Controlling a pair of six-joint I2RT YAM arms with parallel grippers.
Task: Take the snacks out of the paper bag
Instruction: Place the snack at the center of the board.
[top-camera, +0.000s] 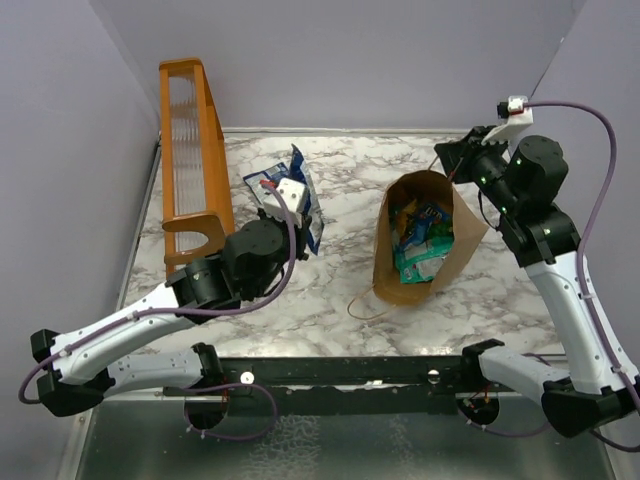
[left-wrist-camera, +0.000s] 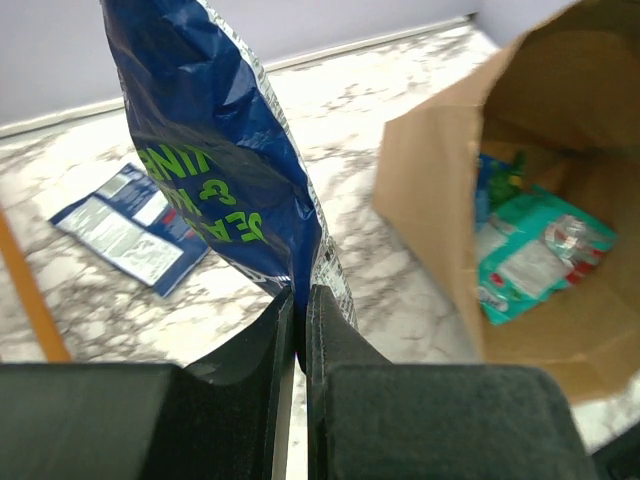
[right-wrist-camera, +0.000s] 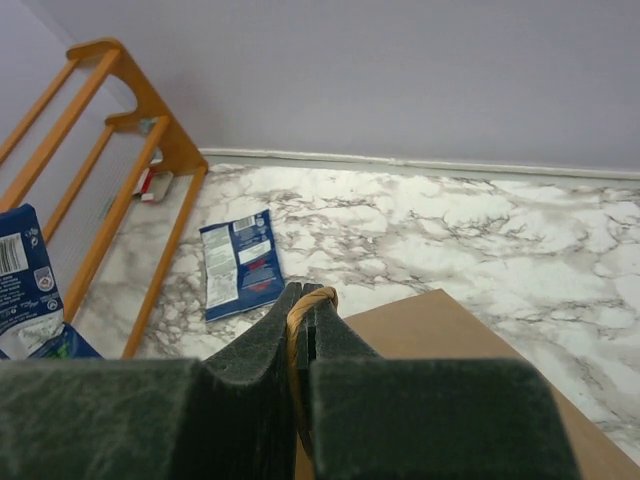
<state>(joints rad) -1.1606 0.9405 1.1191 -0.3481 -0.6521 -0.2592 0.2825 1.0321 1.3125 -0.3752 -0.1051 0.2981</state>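
The left gripper moves the held packet outward and down over the second blue packet (top-camera: 265, 181) (left-wrist-camera: 133, 229) beside the orange rack next, then releases.
The brown paper bag (top-camera: 440, 250) lies tilted at centre right with its mouth facing up; teal and green snack packets (top-camera: 422, 240) lie inside. My right gripper (top-camera: 450, 165) is at the bag's far rim, and in the right wrist view it (right-wrist-camera: 308, 295) is shut on the bag's cord handle (right-wrist-camera: 297, 330). My left gripper (left-wrist-camera: 300, 300) is shut on a dark blue snack packet (left-wrist-camera: 220, 170) with green lettering, held upright above the marble left of the bag (left-wrist-camera: 430, 200). A second blue packet (top-camera: 265, 181) lies flat on the table.
An orange wooden rack (top-camera: 190, 130) stands along the left wall. The bag's other cord handle (top-camera: 362, 300) trails on the marble table (top-camera: 330, 300) near its front corner. Grey walls close in the back and sides.
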